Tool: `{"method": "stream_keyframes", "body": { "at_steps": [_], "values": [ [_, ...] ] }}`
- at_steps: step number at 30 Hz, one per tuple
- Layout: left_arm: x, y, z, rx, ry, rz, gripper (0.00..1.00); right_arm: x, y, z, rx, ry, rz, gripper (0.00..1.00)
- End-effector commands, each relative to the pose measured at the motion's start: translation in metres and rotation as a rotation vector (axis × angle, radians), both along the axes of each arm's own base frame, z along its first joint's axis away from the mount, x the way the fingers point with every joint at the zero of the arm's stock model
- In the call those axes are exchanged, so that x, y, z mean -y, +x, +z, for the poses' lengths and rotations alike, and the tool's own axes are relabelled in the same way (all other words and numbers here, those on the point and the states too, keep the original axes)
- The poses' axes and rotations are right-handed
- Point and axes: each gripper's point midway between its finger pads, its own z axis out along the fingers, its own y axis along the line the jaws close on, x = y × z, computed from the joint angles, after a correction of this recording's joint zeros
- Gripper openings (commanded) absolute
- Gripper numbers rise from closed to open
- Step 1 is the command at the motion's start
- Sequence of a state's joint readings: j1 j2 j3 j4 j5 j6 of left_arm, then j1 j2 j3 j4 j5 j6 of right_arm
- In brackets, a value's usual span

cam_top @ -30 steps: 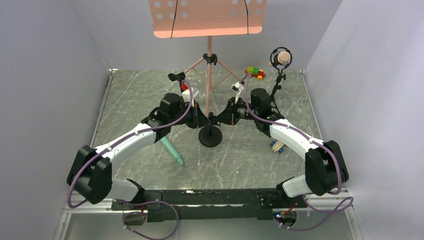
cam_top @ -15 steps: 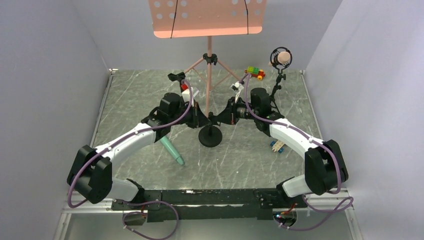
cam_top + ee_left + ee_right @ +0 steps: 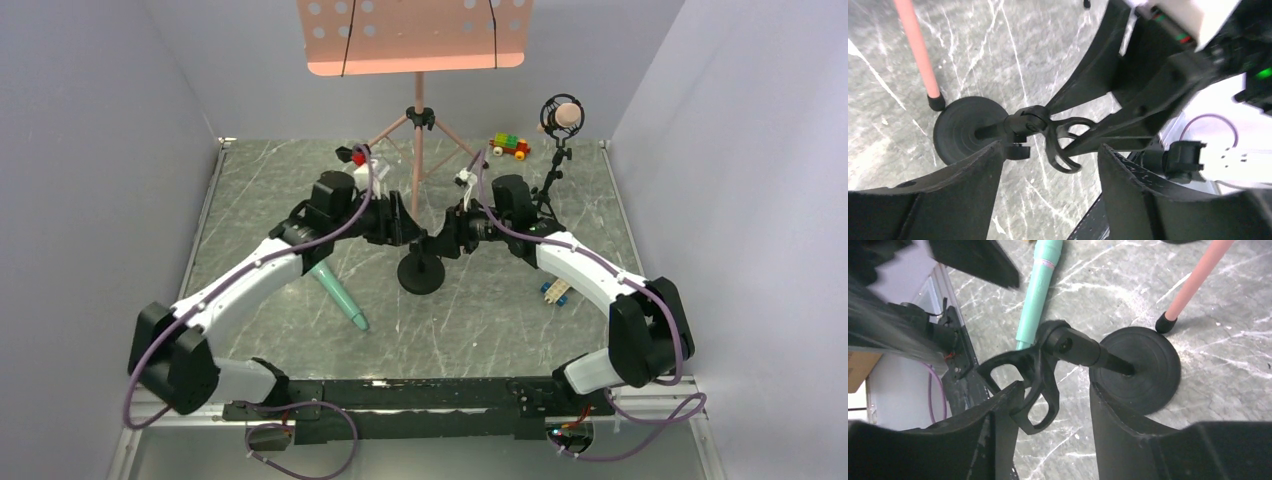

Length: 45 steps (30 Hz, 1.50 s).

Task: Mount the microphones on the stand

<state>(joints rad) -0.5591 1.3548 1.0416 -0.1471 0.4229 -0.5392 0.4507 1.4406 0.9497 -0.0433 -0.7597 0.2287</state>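
Observation:
The clip (image 3: 1064, 146) is empty, so my left gripper should leave the stand and lower to the teal microphone's banded neck.
A black microphone stand with a round base (image 3: 420, 274) stands mid-table, its empty clip (image 3: 1064, 146) at the top of the post. My left gripper (image 3: 407, 228) sits just left of the clip and my right gripper (image 3: 444, 233) just right of it. Both are open. In the left wrist view the clip hangs beyond the left gripper (image 3: 1050, 150). In the right wrist view the clip (image 3: 1034, 376) rests against the left finger of the right gripper (image 3: 1055, 390). A teal microphone (image 3: 340, 294) lies on the table. A salmon pink microphone (image 3: 564, 117) sits in a stand at the back right.
A pink music stand (image 3: 418, 36) rises at the back; one tripod leg (image 3: 1193, 286) ends beside the black base (image 3: 1144, 368). One brick toy car (image 3: 510, 146) sits at the back, another (image 3: 555, 291) by the right arm. Grey walls close both sides.
Both grippers, shut at the stand's clip before, have opened. The left arm has lifted and pulled back slightly; the right has shifted a little.

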Motion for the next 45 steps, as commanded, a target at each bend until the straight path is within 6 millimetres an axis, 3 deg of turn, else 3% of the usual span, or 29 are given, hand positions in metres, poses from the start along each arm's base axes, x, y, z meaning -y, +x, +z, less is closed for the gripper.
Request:
{"method": "stream_keyframes", "body": {
  "at_steps": [1,3,5,6,14,17,21,26,31,39,43,45],
  "values": [
    [-0.029,-0.008,0.08,0.223,-0.075,0.109,0.78,0.005,0.001,0.026,0.091,-0.032,-0.007,0.6],
    [-0.052,-0.014,0.089,0.275,-0.058,0.199,0.85,0.01,0.0,0.035,0.126,-0.039,-0.025,0.67],
    [-0.078,-0.021,0.079,0.258,-0.021,0.307,0.95,0.015,-0.001,0.042,0.164,-0.052,-0.034,0.73],
    [-0.09,-0.025,0.065,0.224,0.005,0.361,0.99,0.017,-0.001,0.046,0.182,-0.054,-0.042,0.75],
    [-0.161,-0.061,-0.078,-0.23,0.272,0.743,0.99,0.031,-0.01,0.052,0.263,-0.073,-0.067,0.83],
    [-0.18,-0.063,-0.101,-0.302,0.337,0.879,0.99,0.034,-0.011,0.05,0.257,-0.069,-0.073,0.84],
    [-0.202,-0.05,-0.117,-0.338,0.431,1.014,0.99,0.036,-0.01,0.048,0.244,-0.058,-0.078,0.84],
    [-0.212,-0.026,-0.144,-0.464,0.57,1.074,0.96,0.038,-0.011,0.05,0.237,-0.044,-0.086,0.84],
    [-0.196,0.0,-0.153,-0.52,0.599,1.047,0.86,0.042,-0.013,0.051,0.24,-0.031,-0.096,0.85],
    [-0.195,-0.001,-0.194,-0.623,0.631,1.047,0.71,0.048,-0.014,0.058,0.232,0.001,-0.112,0.86],
    [-0.199,0.002,-0.2,-0.616,0.637,1.053,0.52,0.05,-0.015,0.058,0.227,0.008,-0.113,0.85],
    [-0.201,0.005,-0.195,-0.592,0.635,1.055,0.34,0.05,-0.016,0.059,0.226,0.012,-0.112,0.85]
  ]
}}
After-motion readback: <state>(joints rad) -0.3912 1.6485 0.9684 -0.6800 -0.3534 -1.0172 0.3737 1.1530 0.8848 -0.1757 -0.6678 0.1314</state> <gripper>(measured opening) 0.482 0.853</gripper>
